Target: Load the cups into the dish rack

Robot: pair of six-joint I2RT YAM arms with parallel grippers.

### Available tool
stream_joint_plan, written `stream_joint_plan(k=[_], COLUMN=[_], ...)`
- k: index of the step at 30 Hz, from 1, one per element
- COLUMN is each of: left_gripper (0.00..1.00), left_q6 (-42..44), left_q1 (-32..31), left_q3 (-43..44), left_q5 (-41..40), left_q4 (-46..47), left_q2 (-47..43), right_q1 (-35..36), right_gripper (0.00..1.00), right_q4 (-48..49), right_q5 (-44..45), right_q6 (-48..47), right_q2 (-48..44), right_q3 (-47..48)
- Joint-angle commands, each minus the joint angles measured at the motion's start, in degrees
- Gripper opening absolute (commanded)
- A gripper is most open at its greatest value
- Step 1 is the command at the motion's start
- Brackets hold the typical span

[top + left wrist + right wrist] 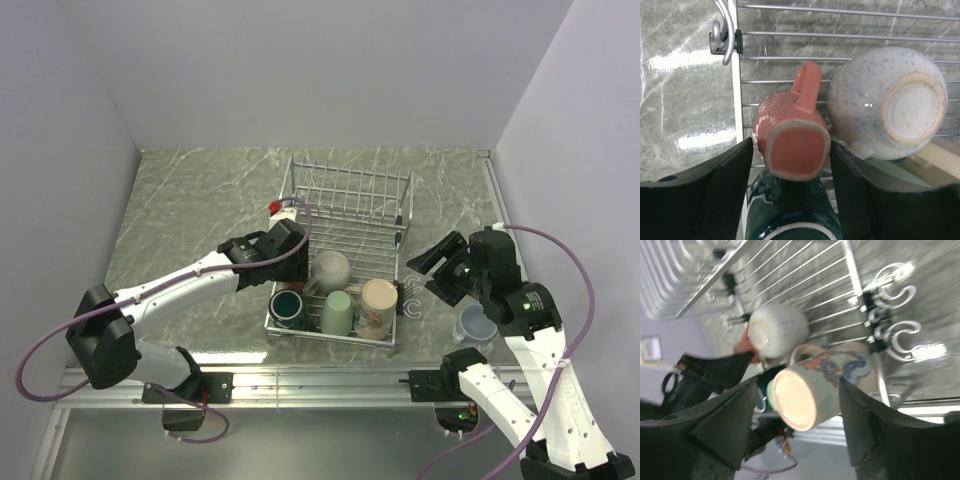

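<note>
I will next tip my right gripper downward and lower it back onto the pale blue mug's far rim (472, 308), because the mug is below it and closer to my base.
The silver wire dish rack (345, 215) stands mid-table. In it are a dark teal mug (288, 306), a light green mug (337, 313), a tan mug (378, 305) and an upturned cream-white mug (330, 268). My left gripper (285, 250) is over the rack's left side. In the left wrist view (791, 142) it is opening around the salmon-red mug (792, 145), base up, just above the teal mug (790, 210) and beside the cream mug (890, 105). My right gripper (435, 262) is open and empty right of the rack. The pale blue mug (475, 325) stands on the table under the right arm.
The rack's upright slotted section (350, 190) is at its far end. Wire hooks (895, 305) stick out from its right side. A metal rail (320, 380) runs along the near table edge. Walls close in the left, right and far sides.
</note>
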Motion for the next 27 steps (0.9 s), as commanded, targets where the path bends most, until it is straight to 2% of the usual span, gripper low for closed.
stream_joint_plan(k=[1, 9, 12, 18, 21, 23, 27], left_gripper=[0.68, 0.71, 0.71, 0.7, 0.7, 0.69, 0.68], left_q6=[-0.25, -0.52, -0.69, -1.4, -1.57, -1.75, -1.66], left_q1=[-0.29, -0.29, -0.21, -0.21, -0.2, -0.12, -0.03], left_q3=[-0.42, -0.16, 1.16, 5.64, 7.14, 7.49, 6.0], left_q5=[1.02, 0.75, -0.39, -2.06, -2.5, -2.5, -2.15], left_q4=[-0.21, -2.06, -4.16, -9.08, -10.93, -11.81, -12.26], left_q2=[-2.91, -4.75, -6.94, -10.28, -11.96, -12.84, -16.08], right_q1=[-0.7, -1.49, -1.67, -3.07, -5.18, -8.41, -16.59], right_gripper=[0.75, 0.75, 0.74, 0.73, 0.7, 0.7, 0.7], right_q4=[-5.72, -13.2, -16.63, -17.51, -18.92, -18.23, -12.88], right_q5=[8.31, 19.73, 23.42, 25.81, 30.28, 31.09, 25.73], right_q6=[-3.17, -4.06, -2.4, 3.84, 5.53, 3.35, -0.89], right_q2=[2.21, 7.75, 8.99, 7.06, 7.41, 7.85, 7.76], right_q3=[4.47, 9.4, 8.09, 0.09, -1.41, -3.16, -7.9])
